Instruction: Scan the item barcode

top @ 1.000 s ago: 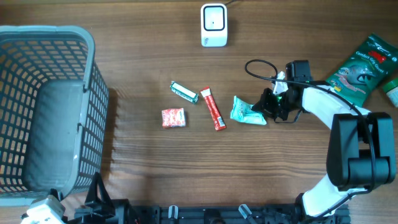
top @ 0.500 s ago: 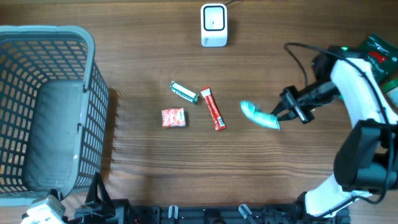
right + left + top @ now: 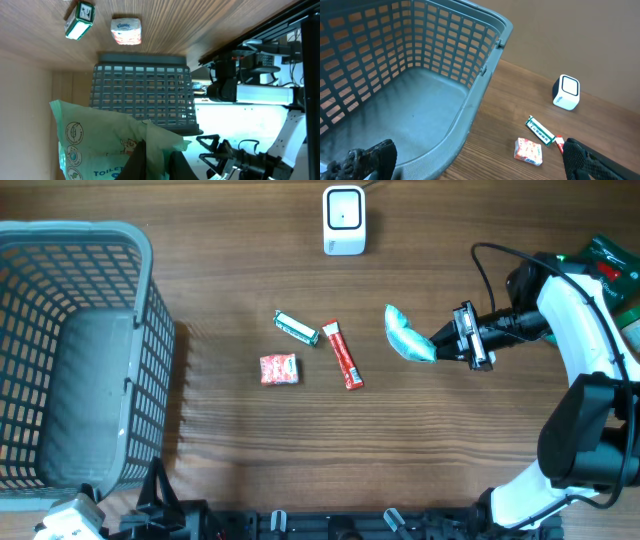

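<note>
The packet hangs short of the white scanner [image 3: 343, 220], so next my right gripper should swing outward over it, then across to the dark green bag [image 3: 610, 268] to release the packet.
The item, a teal-green tissue packet [image 3: 405, 335], hangs off the table to the right of centre, pinched at one end by my right gripper [image 3: 438, 343], which is shut on it. In the right wrist view the packet [image 3: 100, 140] fills the lower left, its edge squeezed between the dark fingers [image 3: 137, 160]. The white scanner [image 3: 343, 220] stands at the back of the table, above and left of the packet. My left gripper [image 3: 480, 160] stands wide open and holds nothing, high beside the basket's near corner.
A grey mesh basket [image 3: 150, 300] takes up the left side. A green-white gum pack [image 3: 296, 327], a red stick [image 3: 342, 354] and a red-white pack [image 3: 279, 369] lie mid-table. A dark green bag [image 3: 585, 280] lies at the right edge.
My right gripper has lifted the teal packet off the table, swung right and turned it on edge. The left arm has not moved.
</note>
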Tool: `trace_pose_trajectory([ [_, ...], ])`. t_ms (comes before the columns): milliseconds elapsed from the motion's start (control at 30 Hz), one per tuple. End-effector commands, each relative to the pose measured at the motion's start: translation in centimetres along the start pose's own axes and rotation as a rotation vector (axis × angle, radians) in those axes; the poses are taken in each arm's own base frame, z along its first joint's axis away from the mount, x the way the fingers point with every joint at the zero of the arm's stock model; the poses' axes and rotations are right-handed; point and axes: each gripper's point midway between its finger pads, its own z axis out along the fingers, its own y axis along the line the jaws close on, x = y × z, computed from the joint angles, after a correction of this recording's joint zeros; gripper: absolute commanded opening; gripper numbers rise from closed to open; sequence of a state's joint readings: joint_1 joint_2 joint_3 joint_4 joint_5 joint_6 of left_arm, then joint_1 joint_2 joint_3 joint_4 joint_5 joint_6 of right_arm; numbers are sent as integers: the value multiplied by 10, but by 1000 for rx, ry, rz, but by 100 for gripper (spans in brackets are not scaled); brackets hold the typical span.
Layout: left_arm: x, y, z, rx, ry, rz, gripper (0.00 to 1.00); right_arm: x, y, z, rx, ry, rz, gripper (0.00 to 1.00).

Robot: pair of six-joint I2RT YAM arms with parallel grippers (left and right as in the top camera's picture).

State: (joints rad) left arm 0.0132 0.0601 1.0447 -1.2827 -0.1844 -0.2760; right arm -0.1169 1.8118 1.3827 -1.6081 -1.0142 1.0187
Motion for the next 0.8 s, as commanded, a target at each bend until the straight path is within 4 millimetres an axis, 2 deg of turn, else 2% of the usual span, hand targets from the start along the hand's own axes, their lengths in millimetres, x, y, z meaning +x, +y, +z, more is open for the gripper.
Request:
trace_pose_trajectory([
  [0,-1,-1,-2,13,-8,-2,100,13,7,-3,-43,52,11,4],
  [133,-1,-1,-2,13,-8,-2,100,12,7,-4,-49,47,-123,4],
  [233,-1,-1,-2,13,-8,-2,100,7,10,-13,-85,34,-377,4],
  [300,-1,-1,-2,13,-8,-2,100,-5,8,-23,-87,-13,-496,4],
  [433,-1,-1,-2,13,-8,-2,100,-34,-4,-38,-28,-127,-525,5],
  [667,-1,-1,-2,13,-8,-2,100,-41,-5,-48,-37,-150,-601,4],
  [767,-1,-1,-2,13,-8,-2,100,-55,-16,-50,49,-212,-605,4],
])
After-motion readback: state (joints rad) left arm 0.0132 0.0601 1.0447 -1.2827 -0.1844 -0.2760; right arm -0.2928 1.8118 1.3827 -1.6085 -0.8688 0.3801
